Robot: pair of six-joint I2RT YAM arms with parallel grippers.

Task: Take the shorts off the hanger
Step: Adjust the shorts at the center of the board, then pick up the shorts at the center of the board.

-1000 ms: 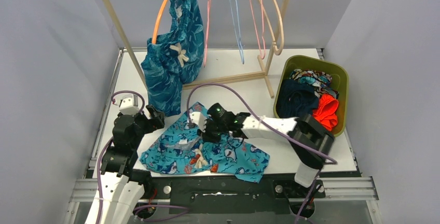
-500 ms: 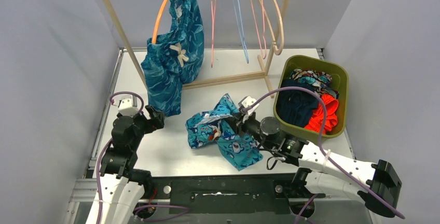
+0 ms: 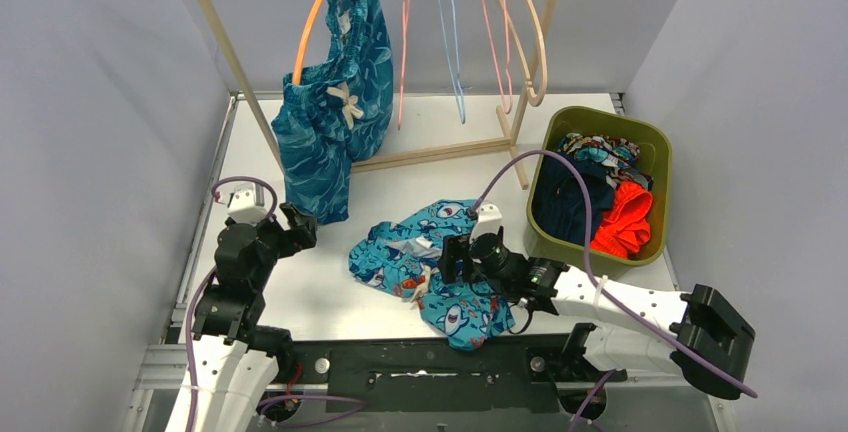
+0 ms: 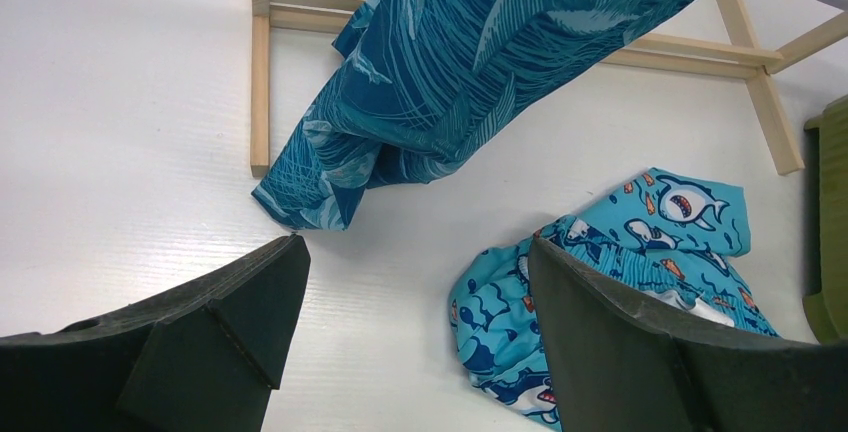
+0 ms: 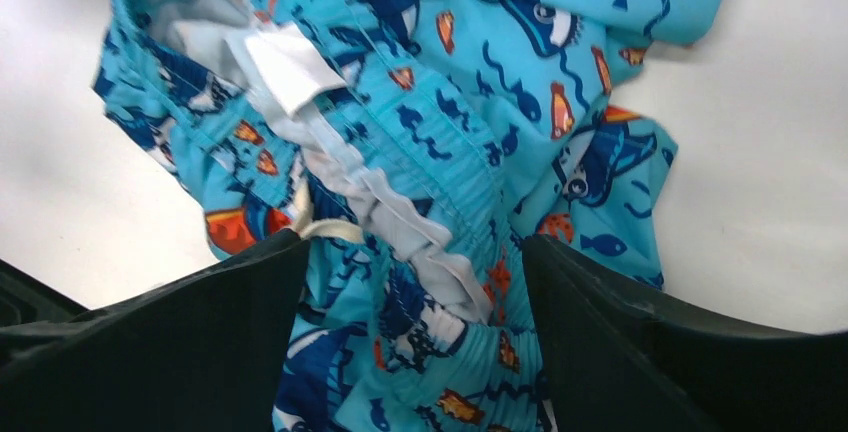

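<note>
My right gripper moves across and down next onto the white waistband by the tag, which lies exposed below it and to its left in the top view.
Teal leaf-print shorts [image 3: 335, 112] hang from an orange hanger [image 3: 311, 30] on the wooden rack; their hem [image 4: 450, 62] reaches down to the table. Turquoise cartoon-print shorts [image 3: 405, 252] lie crumpled on the table in front of the rack. My right gripper [image 3: 455, 260] hovers over that heap with its jaws apart; the white waistband and fabric [image 5: 420, 152] lie loose beneath and between them [image 5: 415, 242]. To the left of both pairs, my left gripper [image 3: 303, 227] is open and holds nothing [image 4: 415, 252]. The turquoise pair [image 4: 640, 242] shows beside its right finger.
A green bin [image 3: 600, 117] at the right holds navy [image 3: 570, 197], orange-red [image 3: 625, 217] and multicolour patterned shorts [image 3: 600, 149]. Several bare hangers [image 3: 452, 32] hang on the rack's rail. The rack's wooden base bars [image 4: 262, 82] rest on the table.
My right arm dragged the turquoise shorts rightward, bunching them into a heap, then opened its jaws and let them go. The left arm has not moved.
</note>
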